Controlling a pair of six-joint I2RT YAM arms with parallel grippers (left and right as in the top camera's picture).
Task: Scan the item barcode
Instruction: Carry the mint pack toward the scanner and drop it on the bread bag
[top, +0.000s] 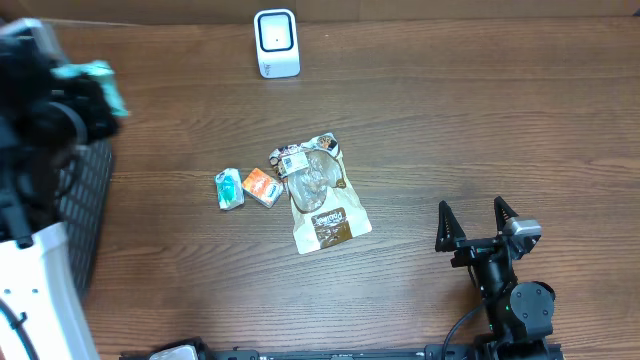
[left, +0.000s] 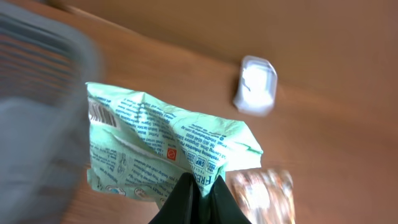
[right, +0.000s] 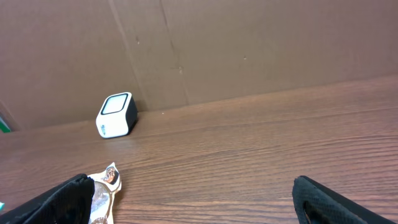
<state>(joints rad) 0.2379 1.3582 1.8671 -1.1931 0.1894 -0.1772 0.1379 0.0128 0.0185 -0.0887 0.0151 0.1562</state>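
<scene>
My left gripper crosses to its right in the overhead view to the snack bag's clear middle (top: 314, 181) below next. It then lowers the hanging packet to release it.
My left gripper (left: 202, 186) is shut on the lower edge of a crumpled light-green packet (left: 155, 146), which hangs in the air; a barcode (left: 99, 115) shows near the packet's left edge. In the overhead view that packet (top: 100, 75) is a blurred teal patch at the far left, on the blurred left arm. The white scanner (top: 277, 43) stands at the table's back edge and appears as scanner (left: 255, 86) beyond the packet and as scanner (right: 116, 114) in the right wrist view. My right gripper (top: 478, 215) rests open at the front right, nothing between its fingers.
Mid-table lie a small teal packet (top: 229, 189), an orange packet (top: 262, 186) and a clear-and-brown snack bag (top: 320, 195), whose corner (right: 102, 186) shows by my right finger. A dark mesh basket (top: 85, 210) sits at the left edge. A cardboard wall (right: 249, 43) backs the table.
</scene>
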